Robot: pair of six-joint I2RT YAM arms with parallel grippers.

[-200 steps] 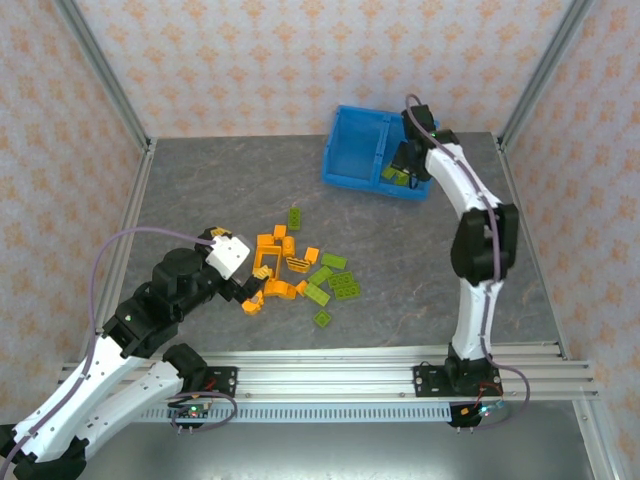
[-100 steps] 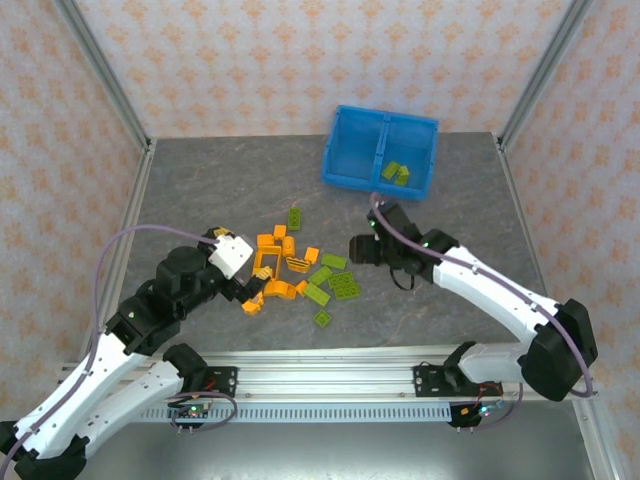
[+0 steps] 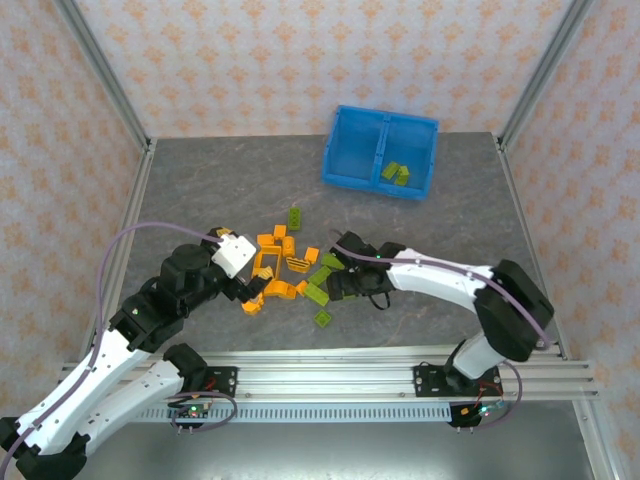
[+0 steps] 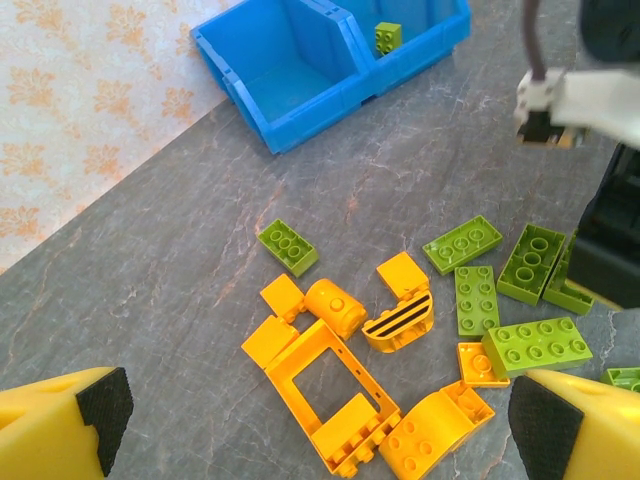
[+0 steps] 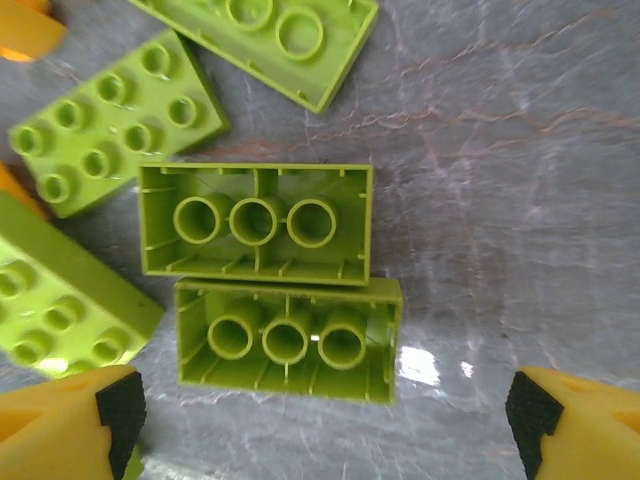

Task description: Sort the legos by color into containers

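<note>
My right gripper lowers to the upturned green brick nearer the robot's base next, since both short ends of that brick already lie between the open fingers.
The legos lie in a pile mid-table, orange ones (image 3: 270,262) to the left and lime green ones (image 3: 322,276) to the right. My left gripper (image 3: 252,291) hangs open over the orange window-frame piece (image 4: 325,385), with one finger (image 4: 70,425) on each side of it and clear of it. My right gripper (image 3: 338,272) is open low over two upturned green bricks (image 5: 290,338), touching neither. The blue bin (image 3: 352,150) stands at the back; its right compartment holds two green legos (image 3: 396,173) and its left compartment is bare.
One green brick (image 3: 296,216) lies apart behind the pile and another (image 3: 325,318) in front of it. The right arm (image 4: 600,150) crosses the table close beside the left gripper. Metal frame posts and patterned walls bound the table.
The right arm swung from the bin's right compartment down to the green side of the pile, and its jaws widened. The left arm barely moved.
</note>
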